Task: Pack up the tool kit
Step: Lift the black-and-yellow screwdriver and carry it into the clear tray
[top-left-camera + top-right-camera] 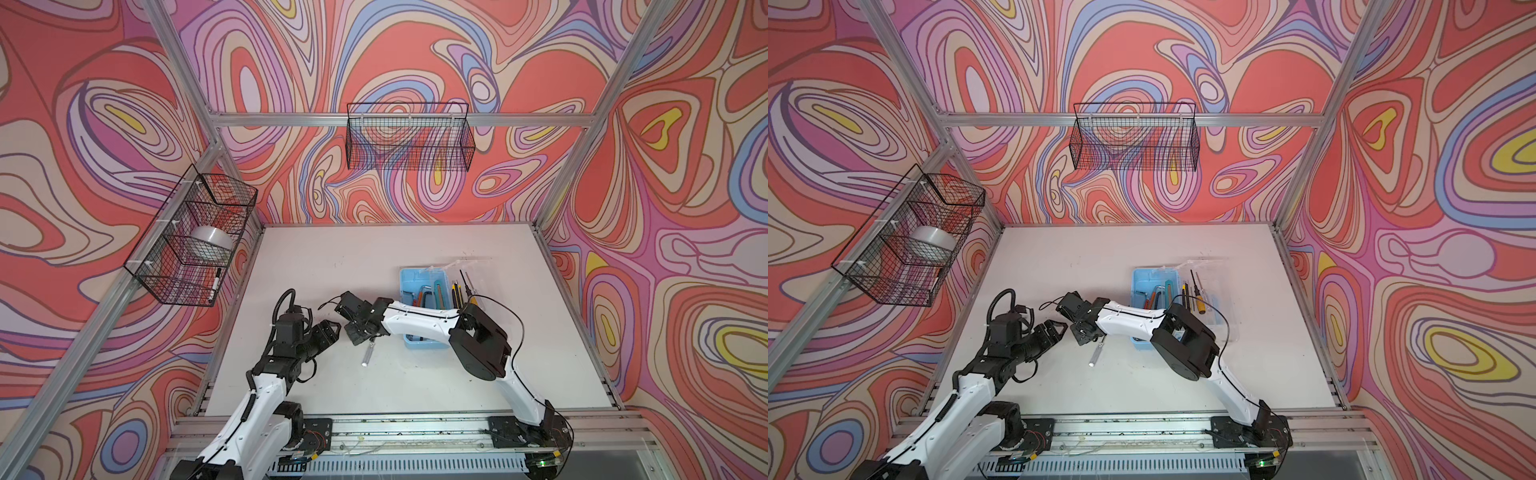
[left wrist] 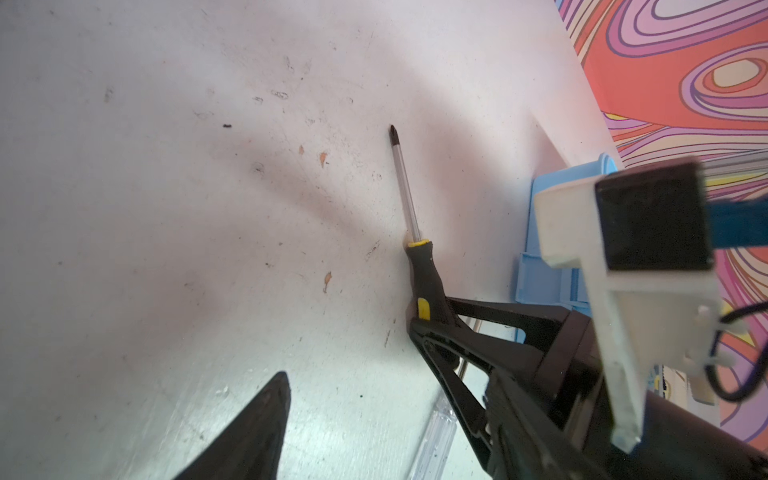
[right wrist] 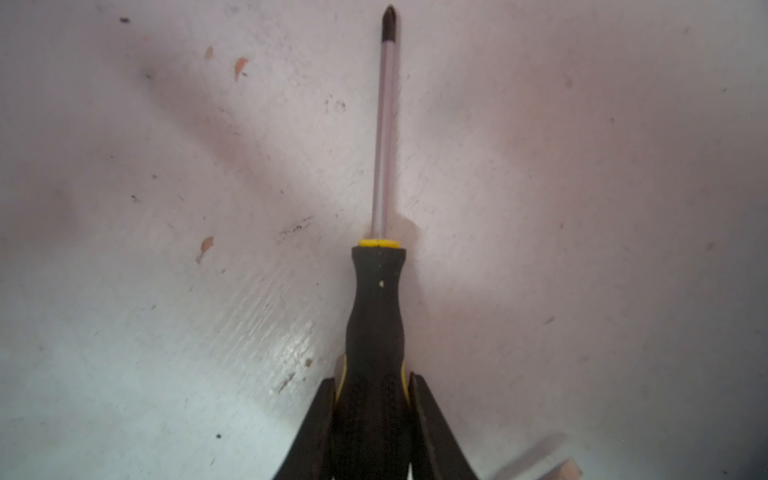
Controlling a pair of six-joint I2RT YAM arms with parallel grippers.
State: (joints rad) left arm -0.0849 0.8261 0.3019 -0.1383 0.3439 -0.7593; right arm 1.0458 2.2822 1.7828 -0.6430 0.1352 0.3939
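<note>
I should lift my right gripper next, carry the screwdriver over the clear tray and release it from above; the lid's outer strip lies beyond the box from my gripper.
My right gripper is shut on the handle of a black-and-yellow screwdriver, whose shaft points away low over the white table. The left wrist view shows the same grip on the screwdriver. Just beside it lies a clear-handled screwdriver. The light-blue box stands behind my right arm with its clear lid folded open. Hex keys lie inside it, and several slim tools lie on the lid. My left gripper hovers open and holds nothing, facing the right gripper.
One black wire basket hangs on the back rail. Another basket hangs on the left rail with a white bowl and a marker in it. Aluminium posts frame the table.
</note>
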